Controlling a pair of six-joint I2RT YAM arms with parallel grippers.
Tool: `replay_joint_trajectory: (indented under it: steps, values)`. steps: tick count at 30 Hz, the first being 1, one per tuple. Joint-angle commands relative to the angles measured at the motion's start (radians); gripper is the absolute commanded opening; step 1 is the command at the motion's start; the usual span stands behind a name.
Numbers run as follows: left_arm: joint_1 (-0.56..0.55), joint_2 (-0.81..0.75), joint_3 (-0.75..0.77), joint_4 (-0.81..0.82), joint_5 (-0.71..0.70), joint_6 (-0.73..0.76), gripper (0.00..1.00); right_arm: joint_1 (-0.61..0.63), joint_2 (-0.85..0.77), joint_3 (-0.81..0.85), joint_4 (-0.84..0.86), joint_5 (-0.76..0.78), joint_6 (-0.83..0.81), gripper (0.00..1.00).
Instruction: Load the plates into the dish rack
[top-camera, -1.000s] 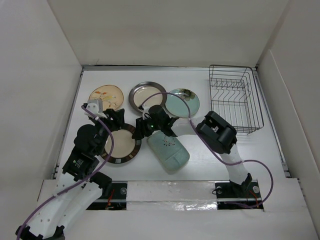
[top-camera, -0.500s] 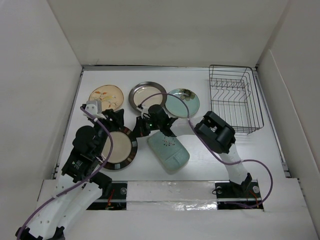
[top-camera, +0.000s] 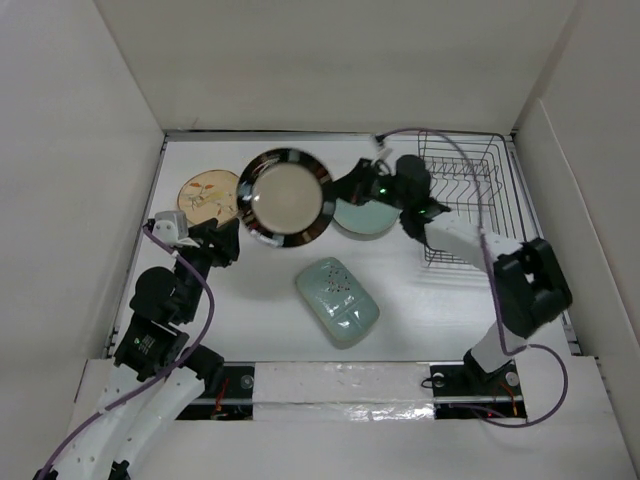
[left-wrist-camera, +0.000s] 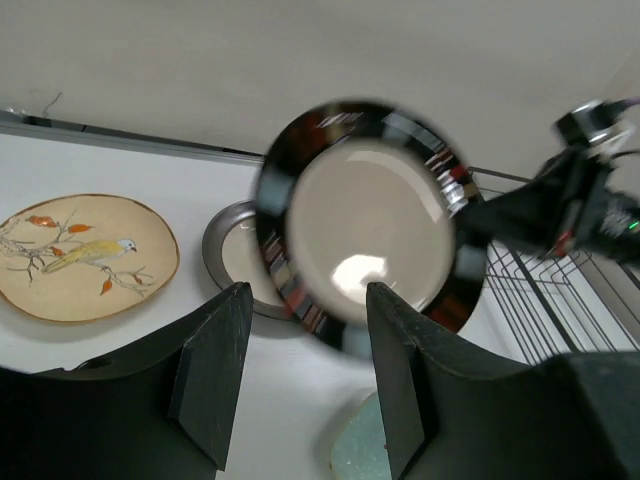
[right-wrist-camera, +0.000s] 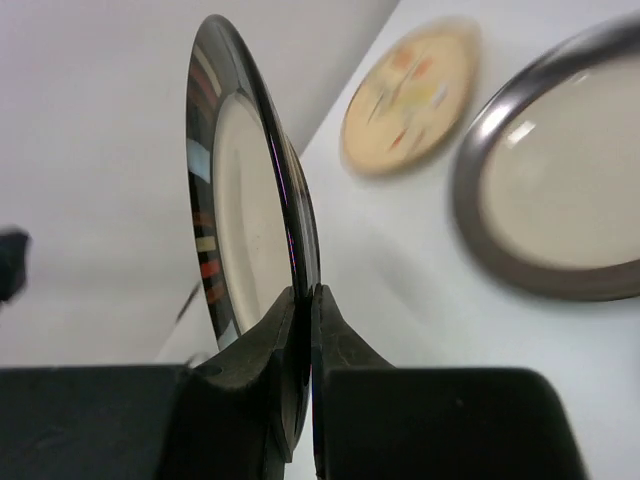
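Observation:
My right gripper will next turn and swing over the rack's empty end on the wall side, to its right in the top view, and lower the cream plate there to let it go.
My right gripper (top-camera: 340, 191) is shut on the rim of the cream plate with the dark patterned rim (top-camera: 285, 196), which hangs tilted above the table, edge-on in the right wrist view (right-wrist-camera: 250, 200). Under it lies the grey-rimmed plate (left-wrist-camera: 230, 252), mostly hidden from above, and to the left of it the tan leaf plate (top-camera: 205, 191). The teal plate (top-camera: 368, 218) sits below the right wrist. A pale-green oblong plate (top-camera: 337, 300) lies mid-table. The wire dish rack (top-camera: 470, 195) stands at the back right. My left gripper (top-camera: 216, 244) is open, holding nothing, near the front left.
White walls enclose the table on the left, back and right. The right arm's purple cable (top-camera: 440, 140) loops over the rack's back edge. The right forearm (top-camera: 470, 240) crosses in front of the rack's left side.
The right gripper shut on the dark-rimmed plate at the front left, then lifted it and swung it toward the back and right. The left arm drew slightly toward the front and left.

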Motion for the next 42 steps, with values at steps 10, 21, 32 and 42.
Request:
replay_joint_trajectory:
  steps: [10,21,32,42]
  values:
    - [0.003,-0.072,0.012,0.026,0.155,-0.02,0.46,-0.584,-0.498,-0.003,-0.287,0.503,-0.297,0.0]
    - [-0.035,-0.181,0.023,0.013,0.229,-0.02,0.48,-0.885,-0.324,0.301,-0.382,0.585,-0.591,0.0]
    - [-0.046,-0.226,0.028,0.0,0.187,-0.012,0.48,-0.847,-0.244,0.396,-0.522,0.723,-0.916,0.0]
    - [-0.055,-0.218,0.024,-0.004,0.184,-0.012,0.48,-0.799,-0.208,0.362,-0.525,0.756,-0.983,0.0]
